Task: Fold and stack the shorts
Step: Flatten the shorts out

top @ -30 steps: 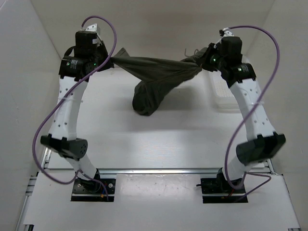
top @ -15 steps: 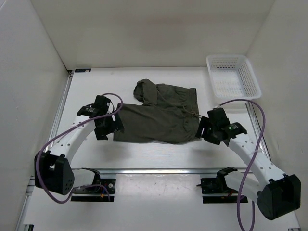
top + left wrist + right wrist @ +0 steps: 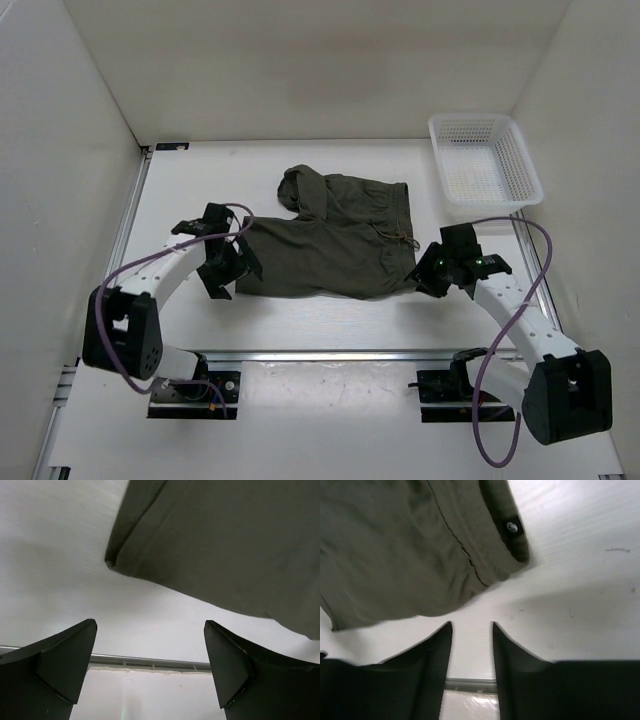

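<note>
My left gripper moves down and outward onto the shorts' hemmed near corner (image 3: 239, 290) (image 3: 116, 565) next and closes, since that corner lies below and outward of it, in line with its open fingers.
The dark olive shorts (image 3: 330, 245) lie spread on the white table, one part bunched up at the back left (image 3: 300, 185). A thin tan drawstring (image 3: 402, 239) shows near their right edge. My left gripper (image 3: 232, 265) sits low at the shorts' left edge, open wide; in its wrist view the gripper (image 3: 150, 625) holds nothing and the shorts' hem (image 3: 225, 540) lies just beyond. My right gripper (image 3: 424, 273) is at the shorts' near right corner. Seen from its wrist, the gripper (image 3: 472, 626) is open by a narrow gap over bare table, just short of the shorts (image 3: 410, 545).
A white mesh basket (image 3: 485, 160) stands at the back right corner. White walls close in the table on the left, back and right. A metal rail (image 3: 330, 353) runs along the near edge between the arm bases.
A second ago both grippers held the shorts stretched in the air at the back. The shorts now lie on the table, both grippers have let go, and the arms have come low and near.
</note>
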Controlling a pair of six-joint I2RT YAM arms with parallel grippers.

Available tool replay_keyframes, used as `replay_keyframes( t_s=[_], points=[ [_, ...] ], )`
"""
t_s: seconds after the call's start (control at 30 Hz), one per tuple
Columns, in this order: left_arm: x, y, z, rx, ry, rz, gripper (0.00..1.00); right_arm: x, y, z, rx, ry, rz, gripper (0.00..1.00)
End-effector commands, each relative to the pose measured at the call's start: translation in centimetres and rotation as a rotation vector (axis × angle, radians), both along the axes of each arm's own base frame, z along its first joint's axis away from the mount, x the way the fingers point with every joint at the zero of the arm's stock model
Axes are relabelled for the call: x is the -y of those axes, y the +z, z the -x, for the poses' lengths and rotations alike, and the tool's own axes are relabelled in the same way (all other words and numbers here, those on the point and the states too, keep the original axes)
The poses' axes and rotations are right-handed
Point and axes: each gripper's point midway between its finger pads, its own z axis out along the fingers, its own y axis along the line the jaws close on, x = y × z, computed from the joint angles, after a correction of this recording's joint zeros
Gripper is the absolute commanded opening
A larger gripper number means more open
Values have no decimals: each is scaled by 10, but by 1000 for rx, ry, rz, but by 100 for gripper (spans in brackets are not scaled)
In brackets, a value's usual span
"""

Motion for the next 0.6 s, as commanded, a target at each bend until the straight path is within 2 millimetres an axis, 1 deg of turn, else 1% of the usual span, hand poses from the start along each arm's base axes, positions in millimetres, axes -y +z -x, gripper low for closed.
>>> replay_keyframes(
  t_s=[0.0, 0.03, 0.07, 0.1, 0.13, 0.17, 0.2, 0.23, 0.27, 0.3, 0.33, 0.37, 0.4, 0.43, 0.47, 0.53, 0.57],
  points=[
    [9, -16, -11, -18, 18, 50, 100, -24, -3, 0, -23, 14, -196, 53],
    [14, -20, -19, -4, -2, 70, 100, -24, -5, -2, -31, 9, -205, 57],
    [14, -29, -20, -23, -12, 63, 100, -23, -9, -4, -34, 2, -213, 68],
    [14, -43, -23, -72, -32, 47, 100, -23, -15, -5, -53, 0, -210, 69],
    [16, -48, -25, -95, -48, 52, 98, -21, -18, -7, -56, -2, -204, 69],
    [16, -54, -28, -111, -59, 46, 88, -19, -21, -11, -60, -12, -203, 69],
    [18, -59, -36, -117, -68, 43, 79, -19, -27, -14, -72, -13, -201, 69],
    [19, -61, -39, -120, -68, 42, 71, -20, -30, -15, -78, -14, -199, 69],
    [18, -61, -43, -117, -66, 34, 61, -21, -29, -20, -69, -13, -201, 68],
    [18, -59, -46, -105, -77, 34, 33, -18, -35, -25, -69, -23, -185, 68],
    [20, -57, -52, -96, -77, 36, 19, -17, -38, -27, -68, -30, -175, 65],
    [21, -57, -51, -96, -89, 44, 10, -13, -42, -31, -63, -46, -149, 64],
    [19, -54, -56, -85, -79, 47, 10, -11, -50, -30, -93, -62, -137, 61],
    [21, -49, -60, -67, -82, 59, 10, -12, -52, -35, -80, -62, -140, 58],
    [21, -49, -60, -67, -82, 59, 10, -11, -61, -36, -102, -76, -131, 55],
    [22, -43, -65, -46, -83, 63, 10, -9, -68, -41, -103, -85, -116, 46],
    [19, -39, -64, -44, -73, 63, 10, -7, -70, -46, -99, -82, -103, 37]
  ],
)
